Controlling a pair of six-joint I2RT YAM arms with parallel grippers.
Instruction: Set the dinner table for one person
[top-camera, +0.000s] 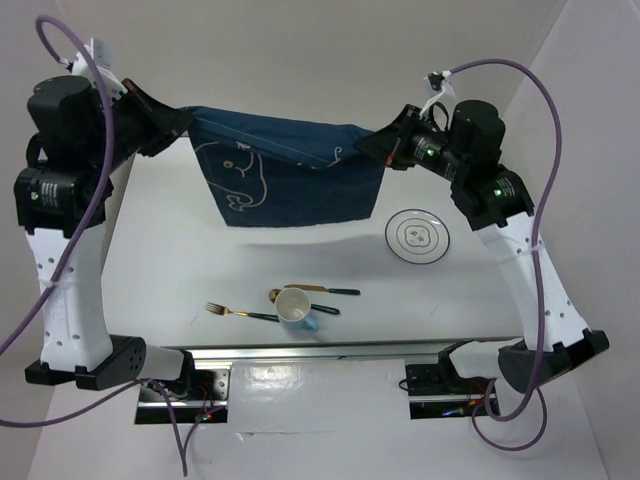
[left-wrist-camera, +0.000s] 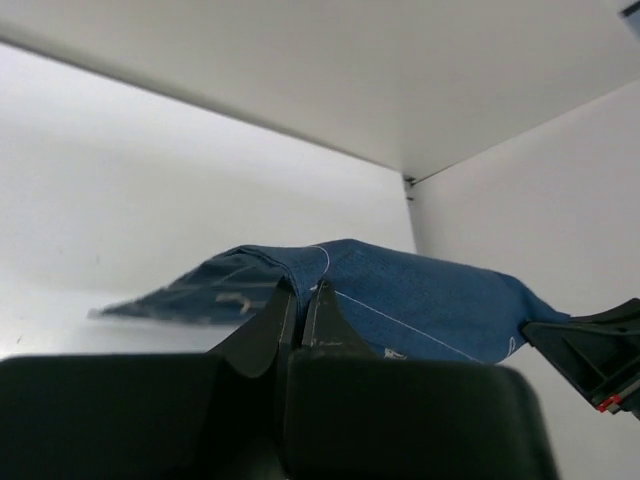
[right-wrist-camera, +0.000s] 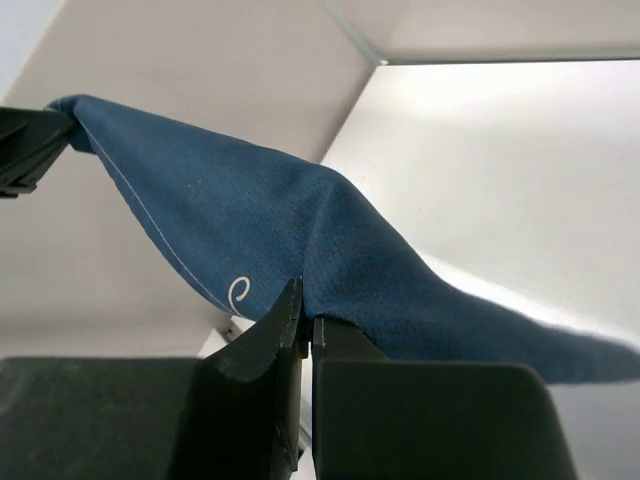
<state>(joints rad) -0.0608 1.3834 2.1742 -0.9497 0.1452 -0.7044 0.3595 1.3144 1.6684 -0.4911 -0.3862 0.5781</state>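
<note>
My right gripper lowers toward the far part of the white tabletop next and releases the placemat's corner there. The cloth still hangs above the table.
A dark blue placemat (top-camera: 290, 170) with white drawings hangs stretched between my two grippers above the far half of the white dinner table (top-camera: 160, 240). Its lower edge droops toward the tabletop. My left gripper (top-camera: 186, 124) is shut on the cloth's left top corner. In the left wrist view, the gripper (left-wrist-camera: 303, 290) pinches a fold of the placemat (left-wrist-camera: 420, 300). My right gripper (top-camera: 370, 142) is shut on the right top corner. The right wrist view shows that gripper (right-wrist-camera: 306, 300) closed on the placemat (right-wrist-camera: 250, 200).
A white plate (top-camera: 417, 236) with dark rings lies at the right, below the right arm. Near the front edge sit a pale cup (top-camera: 294, 306) with a blue handle, a gold fork (top-camera: 232, 311), a spoon (top-camera: 276, 294) and a knife (top-camera: 325, 290).
</note>
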